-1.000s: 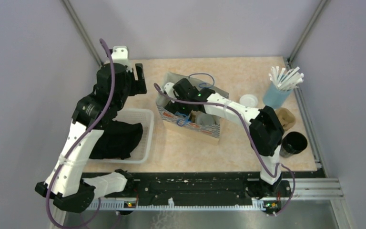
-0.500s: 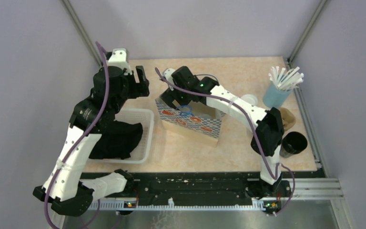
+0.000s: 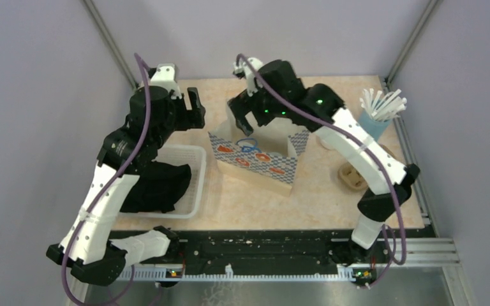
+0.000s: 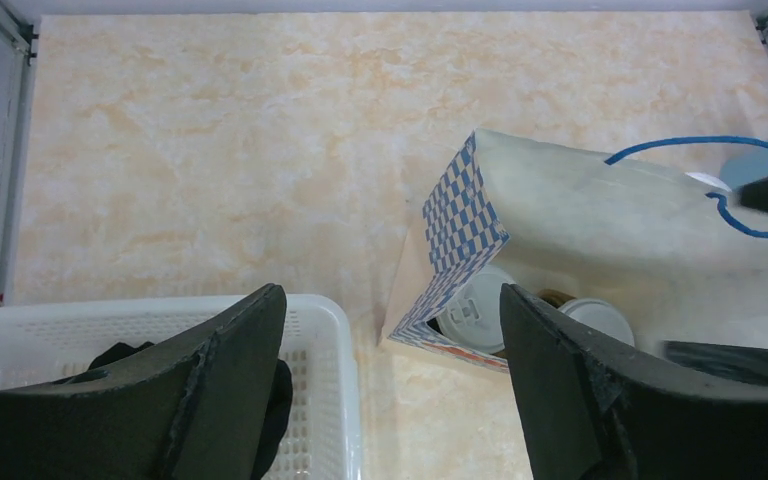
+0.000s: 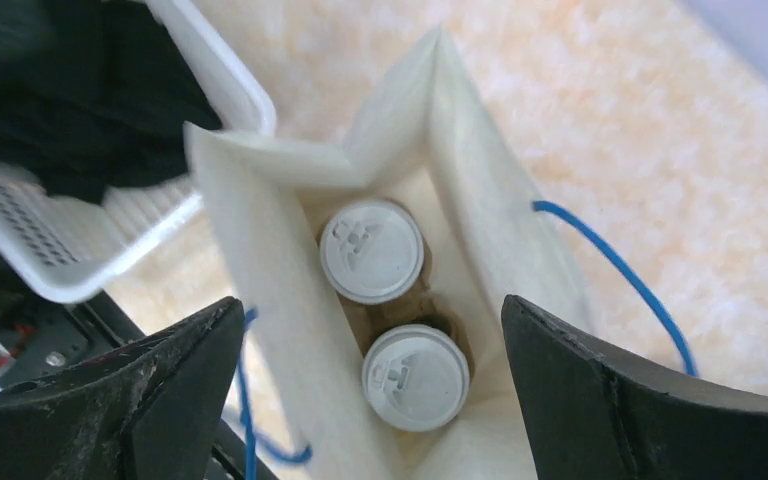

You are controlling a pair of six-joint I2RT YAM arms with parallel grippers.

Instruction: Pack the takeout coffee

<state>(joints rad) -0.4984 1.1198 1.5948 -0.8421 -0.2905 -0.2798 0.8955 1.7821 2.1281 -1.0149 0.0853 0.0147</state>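
A thin white straw stands to my right gripper's right in the top view. With both cups bagged, my right gripper moves across and down onto it next.
The two takeout coffee cups, pale lids up, stand side by side in a brown holder at the bottom of the open paper bag. My right gripper hangs open and empty straight above the bag's mouth. In the top view it is over the blue-patterned bag, and the cups are hidden. My left gripper is open and empty to the left of the bag, and both lids show inside. In the top view the left gripper is raised beside the bag.
A white basket holding black cloth sits left of the bag, close to it. A blue cup of white straws stands at the back right. A brown cardboard piece lies right of the bag. The bag's blue handles hang loose.
My right gripper has lifted out of the bag, open and empty, and now hangs above it. The bag has straightened upright. The left arm has barely moved.
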